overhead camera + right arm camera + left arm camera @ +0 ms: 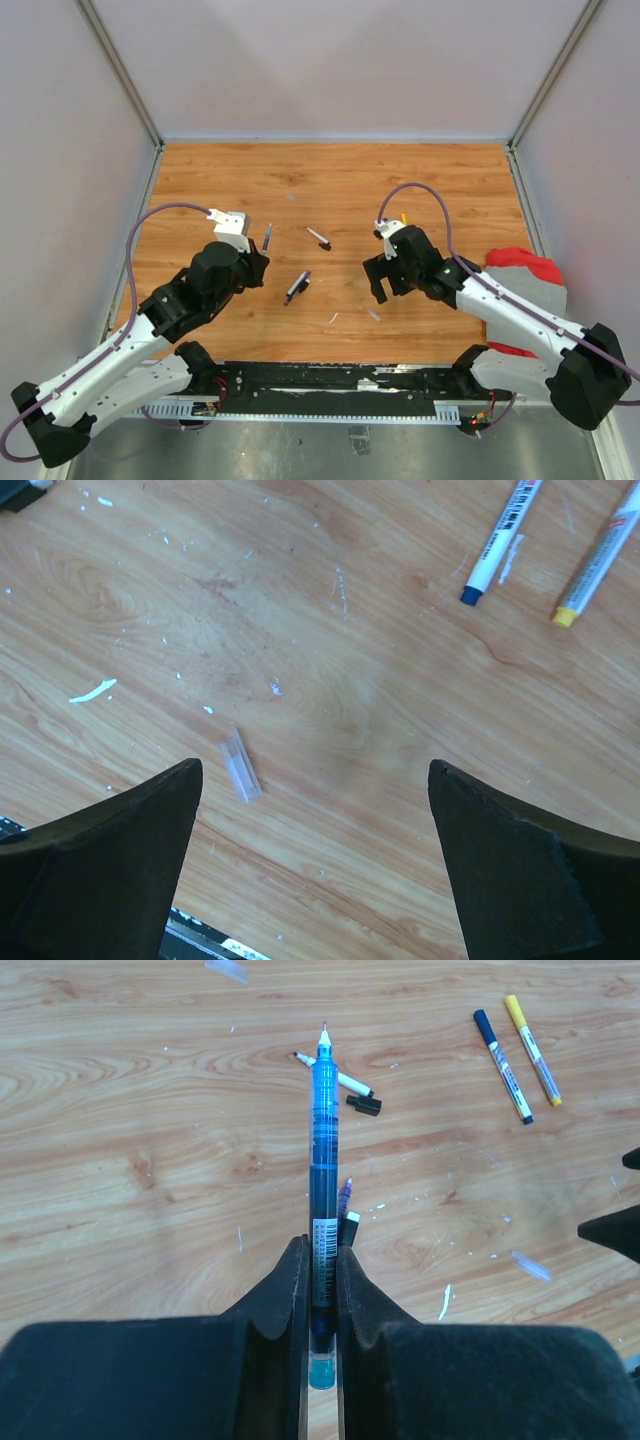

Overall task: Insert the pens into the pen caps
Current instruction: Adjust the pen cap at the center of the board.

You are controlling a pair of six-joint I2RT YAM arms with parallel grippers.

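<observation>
The right gripper will next move down and to the left in the wrist view around the clear cap point(374, 314) point(241, 766), because this lies below the open fingers toward that side.
My left gripper point(321, 1260) is shut on a blue translucent pen point(322, 1140) that points forward, bare tip out, above the table. Beyond its tip lie a white pen point(335, 1075) and a loose black cap point(364, 1105). A purple pen point(345, 1192) with a black cap piece point(349, 1230) lies under the held pen. My right gripper point(312, 770) is open and empty above the wood. A clear cap point(240, 768) lies near its left finger. A blue-ended pen point(495, 545) and a yellow-ended pen point(600, 560) lie beyond. From above, the left gripper point(255, 262) and right gripper point(380, 282) face each other.
The wooden table point(330, 180) has grey walls at the back and both sides. A red and grey cloth point(525, 275) lies at the right edge by the right arm. A black rail point(330, 385) runs along the near edge. White flecks and a second clear cap point(225, 970) lie about.
</observation>
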